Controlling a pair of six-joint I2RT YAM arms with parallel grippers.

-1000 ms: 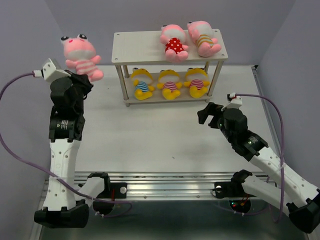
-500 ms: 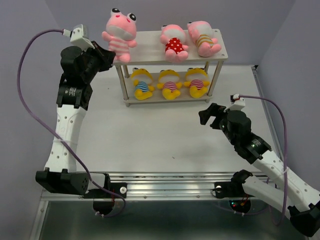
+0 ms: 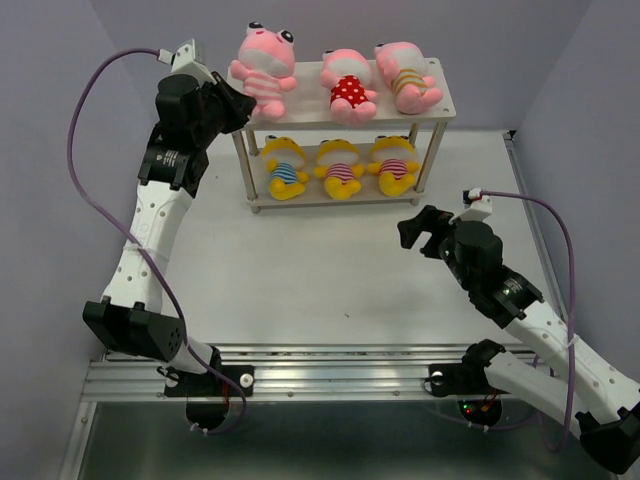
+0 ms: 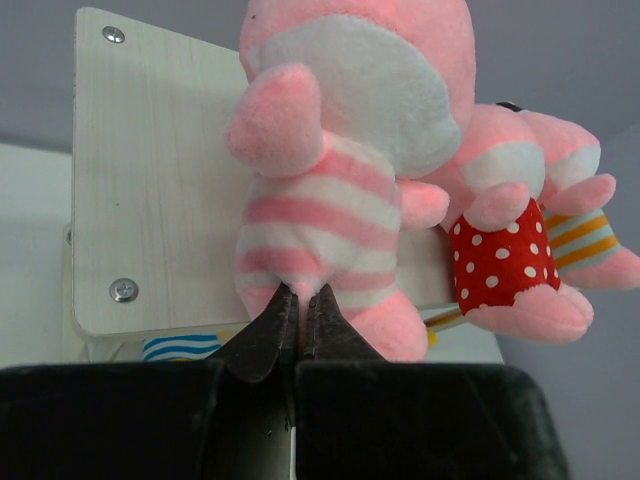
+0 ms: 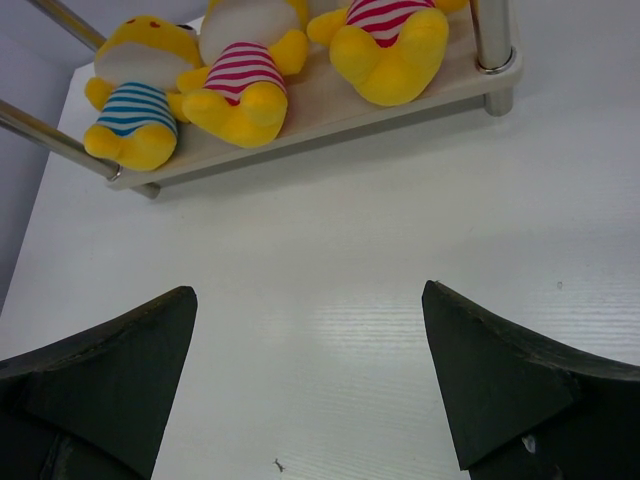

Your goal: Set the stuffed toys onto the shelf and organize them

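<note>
The pink striped toy in my left gripper shifts slightly toward the polka-dot toy next and lowers onto the top board's end, which is free.
My left gripper [image 3: 238, 98] [image 4: 301, 293] is shut on the bottom of a pink striped toy [image 3: 265, 70] [image 4: 345, 170], holding it over the left end of the shelf's top board [image 3: 245, 105] [image 4: 150, 190]. A pink toy in a red polka-dot outfit [image 3: 346, 85] [image 4: 500, 250] and another pink toy [image 3: 405, 75] lie on the top board. Three yellow toys [image 3: 340, 165] [image 5: 240, 80] in blue or pink stripes lie in a row on the lower board [image 5: 300, 130]. My right gripper [image 3: 420, 232] [image 5: 310, 300] is open and empty above the table, in front of the shelf's right end.
The shelf stands at the back centre against the grey-violet wall [image 3: 150, 30]. The white tabletop [image 3: 320, 270] runs from the shelf to the metal rail [image 3: 330, 370] at the near edge. Side walls close in on the left and right.
My left arm has swung the pink striped toy up and to the right, from beside the shelf to above the left end of its top board. The right arm has barely moved.
</note>
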